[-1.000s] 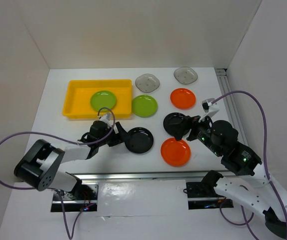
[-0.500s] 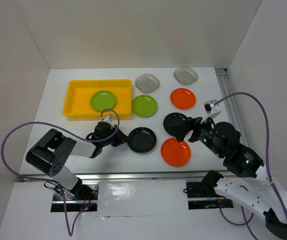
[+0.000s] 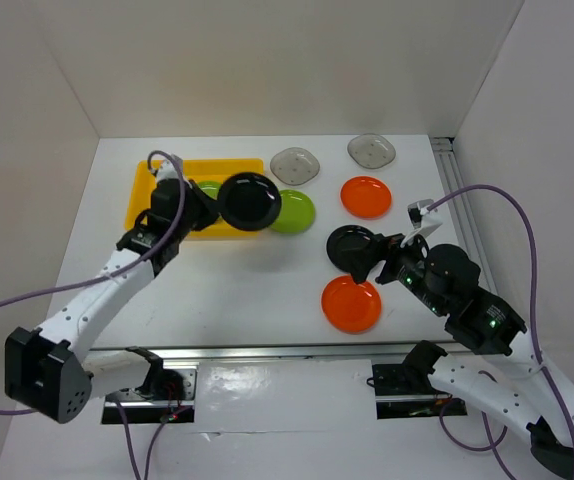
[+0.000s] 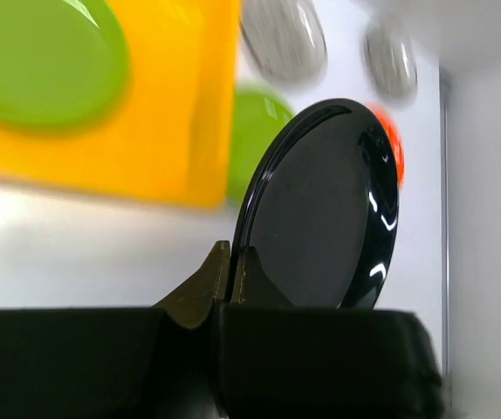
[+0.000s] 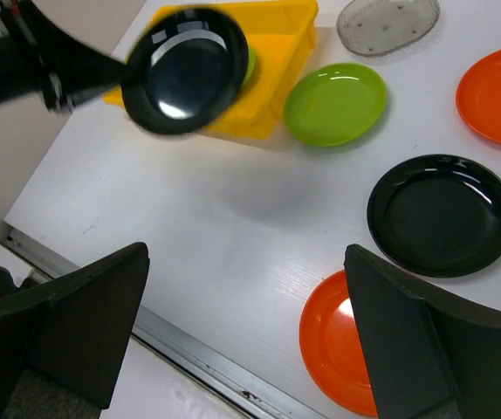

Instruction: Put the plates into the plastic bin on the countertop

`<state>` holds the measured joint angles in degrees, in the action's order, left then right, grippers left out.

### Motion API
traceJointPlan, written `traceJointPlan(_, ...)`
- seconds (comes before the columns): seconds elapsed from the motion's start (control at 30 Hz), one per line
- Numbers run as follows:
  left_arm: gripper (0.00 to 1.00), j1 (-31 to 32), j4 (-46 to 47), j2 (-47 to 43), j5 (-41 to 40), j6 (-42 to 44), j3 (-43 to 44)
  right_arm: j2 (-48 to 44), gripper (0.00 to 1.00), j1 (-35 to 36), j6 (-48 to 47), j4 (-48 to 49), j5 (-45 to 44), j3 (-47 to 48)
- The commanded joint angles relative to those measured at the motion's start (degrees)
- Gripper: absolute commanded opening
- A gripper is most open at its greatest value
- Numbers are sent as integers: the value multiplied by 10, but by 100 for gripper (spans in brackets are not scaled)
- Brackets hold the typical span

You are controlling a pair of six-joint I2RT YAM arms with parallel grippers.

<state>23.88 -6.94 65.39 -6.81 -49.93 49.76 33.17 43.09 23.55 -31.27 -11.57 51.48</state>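
Observation:
My left gripper shifts to the left in the top view next, then down onto the bin's green plate (image 3: pixel 209 188) (image 4: pixel 39 58), because the black plate sticks out over the bin's end.
My left gripper (image 3: pixel 210 205) (image 4: pixel 230 262) is shut on the rim of a black plate (image 3: pixel 250 201) (image 4: pixel 320 218) (image 5: pixel 188 68), holding it tilted in the air over the right end of the yellow plastic bin (image 3: pixel 229 166) (image 4: pixel 102 148) (image 5: pixel 272 78). A lime green plate (image 3: pixel 207 188) (image 4: pixel 41 61) lies in the bin. On the countertop lie another green plate (image 3: pixel 300 212) (image 5: pixel 335 103), two grey plates (image 3: pixel 295 165) (image 3: pixel 371 151), two orange plates (image 3: pixel 366 196) (image 3: pixel 351 304) and a second black plate (image 3: pixel 352 245) (image 5: pixel 442 214). My right gripper (image 3: pixel 382 255) (image 5: pixel 246 262) hangs open, empty, above the near orange plate (image 5: pixel 342 353).
White walls close in the countertop at the back and both sides. A metal rail (image 3: pixel 267 350) (image 5: pixel 198 362) runs along the front edge. My left arm (image 3: pixel 107 280) stretches diagonally across the left half of the countertop toward the bin.
My left gripper has shut on the black plate at the front of the countertop, lifted it and carried it back to the bin. The right arm has barely moved.

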Motion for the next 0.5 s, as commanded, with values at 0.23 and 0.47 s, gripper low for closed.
traceJointPlan(0.23, 0, -224, -15, 210, 81, 0, 154, 23, 100, -1, -3, 74, 36, -13)
traceJointPlan(0.47, 0, -241, -12, 342, 81, 26, 241, 17, 100, -1, 3, 110, 72, -61)
